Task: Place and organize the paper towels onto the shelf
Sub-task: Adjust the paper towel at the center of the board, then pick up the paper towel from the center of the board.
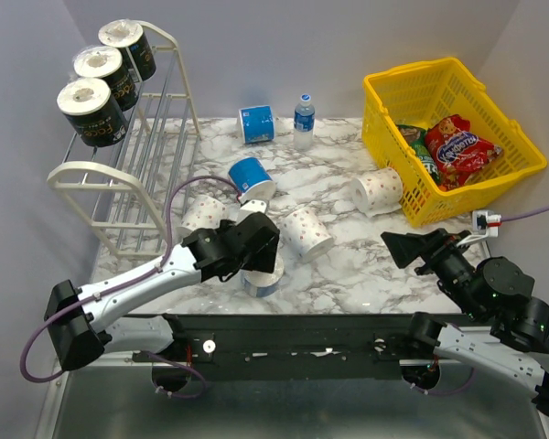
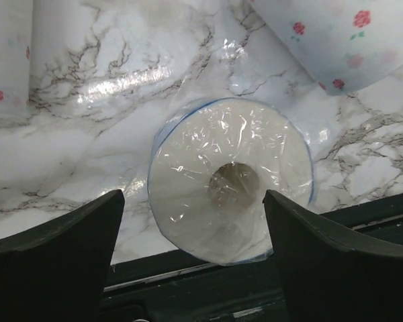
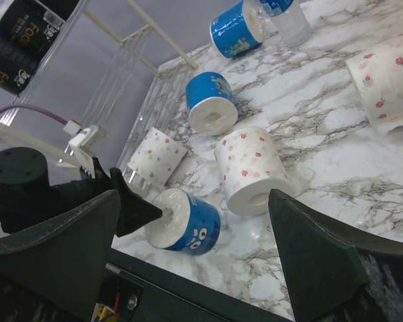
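Observation:
My left gripper moves to the right in the top view and down next, one finger into the blue roll's core [image 1: 264, 270] [image 2: 236, 185], one outside, since the core's hole faces up.
Three black paper towel rolls [image 1: 93, 108] sit on the top tier of the white shelf [image 1: 119, 192]. A blue roll [image 1: 265, 277] lies at the table's front edge. My left gripper [image 1: 258, 260] hovers over it, open. In the left wrist view the roll's white end [image 2: 230, 180] sits between the spread fingers [image 2: 57, 251], untouched. Two more blue rolls [image 1: 255, 123] [image 1: 251, 177] and three white dotted rolls [image 1: 201, 215] [image 1: 306, 233] [image 1: 378, 190] lie on the marble. My right gripper [image 1: 407, 249] is open and empty at front right; its view shows the front blue roll [image 3: 191, 225].
A yellow basket [image 1: 508, 169] with snack bags stands at back right. A small water bottle [image 1: 303, 121] stands at the back, beside a blue roll. The shelf's two lower tiers [image 1: 151, 151] hold nothing. A black rail [image 1: 302, 334] runs along the table's near edge.

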You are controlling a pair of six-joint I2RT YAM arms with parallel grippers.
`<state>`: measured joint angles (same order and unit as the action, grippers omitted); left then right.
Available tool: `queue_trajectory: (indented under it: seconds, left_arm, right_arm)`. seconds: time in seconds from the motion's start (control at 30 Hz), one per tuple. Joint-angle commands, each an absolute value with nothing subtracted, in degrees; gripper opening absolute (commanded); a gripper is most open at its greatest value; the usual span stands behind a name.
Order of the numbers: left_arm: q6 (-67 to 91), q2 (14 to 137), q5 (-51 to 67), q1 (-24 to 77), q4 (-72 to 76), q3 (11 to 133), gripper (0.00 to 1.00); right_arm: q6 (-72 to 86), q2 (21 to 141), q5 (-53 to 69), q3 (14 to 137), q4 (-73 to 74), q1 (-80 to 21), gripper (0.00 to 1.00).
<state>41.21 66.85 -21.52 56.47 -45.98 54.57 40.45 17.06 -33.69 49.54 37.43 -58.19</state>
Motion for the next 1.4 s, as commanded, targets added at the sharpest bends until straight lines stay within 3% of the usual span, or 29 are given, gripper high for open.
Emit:
queue_trajectory:
  seconds: [0.0, 0.27, 0.97, 1.37]
  left_arm:
    - [35.69, 68.64, -22.95, 56.69, -50.18, 64.32, 0.98]
    - [34.80, 77.25, -23.11, 66.96, -50.62, 68.64, 0.97]
    - [37.88, 80.86, -23.73, 68.29, -42.54, 59.24, 0.81]
    - [37.18, 82.35, -31.80, 68.64, -46.22, 62.04, 0.51]
  right_arm:
    - [40.17, 15.56, -33.92, 49.22, 38.93, -58.54, 1.00]
    - [40.69, 15.21, -33.49, 48.25, 39.02, -58.62, 1.00]
    - [40.25, 13.45, -35.33, 48.96, 41.31, -58.54, 1.00]
    - [39.73, 14.33, -35.16, 49.13, 40.08, -58.62, 1.00]
